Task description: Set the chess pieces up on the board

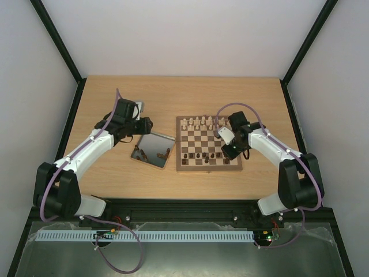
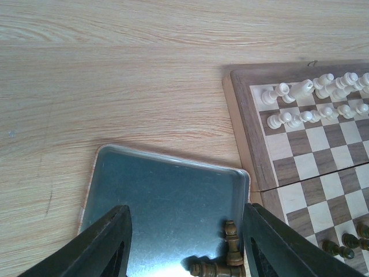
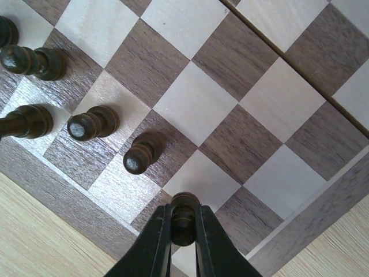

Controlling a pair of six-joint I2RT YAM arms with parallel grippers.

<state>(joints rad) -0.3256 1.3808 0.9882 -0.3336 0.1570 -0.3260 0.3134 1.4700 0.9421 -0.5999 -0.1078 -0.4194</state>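
The near rows of the board still show empty squares. I will next pull my left gripper back and lower it onto a dark piece at the tray's side away from the board.
The board [image 1: 209, 167] lies right of centre, with cream pieces along its far rows and several dark chess pieces [image 1: 199, 155] on its near rows. My right gripper [image 3: 183, 222] is shut on a dark chess piece [image 3: 184, 209] just above the board's near right squares [image 3: 253, 138]. Other dark pieces [image 3: 92, 124] stand to its left. My left gripper [image 2: 187, 242] is open above the metal tray [image 2: 150, 190], where two dark pieces [image 2: 232, 245] lie on their sides in the near right corner, close to the right finger [image 2: 282, 242].
The shiny metal tray [image 1: 144, 140] sits left of the board on the wooden table. Cream pieces [image 2: 314, 98] stand on the board's far rows. Black frame rails run along both table sides.
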